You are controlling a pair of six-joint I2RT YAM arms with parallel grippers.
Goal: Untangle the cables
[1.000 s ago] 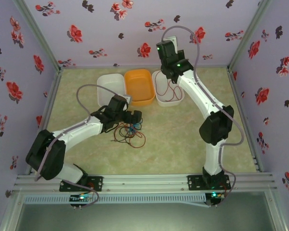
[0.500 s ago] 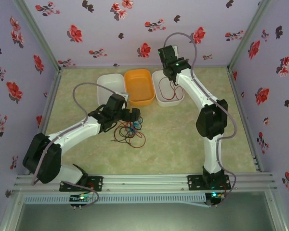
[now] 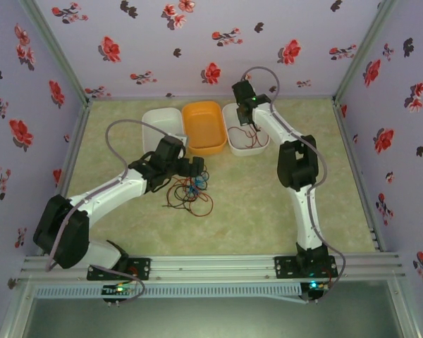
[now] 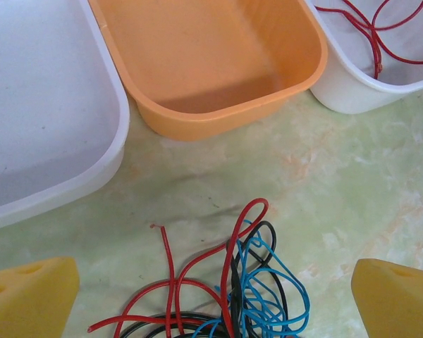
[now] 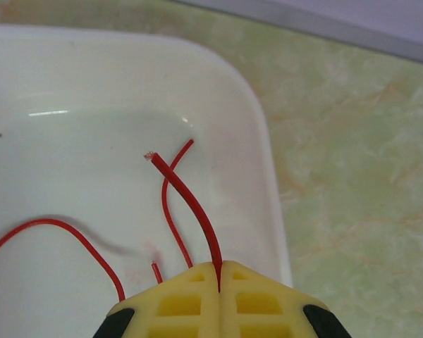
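Note:
The end of the red cable is inside the tub's rim, so next my right gripper should stay over the white tub [image 3: 234, 146] with the red loops in it and open its fingers to let go of the red cable.
A tangle of red, black and light blue cables [image 3: 189, 193] lies on the table in front of the tubs. In the left wrist view the tangle [image 4: 247, 289] sits between my left gripper's yellow fingertips [image 4: 28, 299], which stand wide apart and touch nothing. My left gripper [image 3: 197, 171] hovers open just behind the pile. My right gripper [image 3: 248, 121] is over the right white tub [image 3: 234, 146], shut on a red cable [image 5: 187, 201] whose free end sticks out past the pads [image 5: 190, 296]. More of the red cable [image 3: 252, 135] lies looped inside that tub.
Three tubs stand in a row at the back: a white one [image 3: 162, 123], an orange one [image 3: 204, 127] and the right white one [image 4: 352, 91]. The first two hold nothing. Flowered walls close in the table on three sides.
My right arm has folded and lowered its wrist toward the right white tub, still holding the red cable. The left arm has barely moved.

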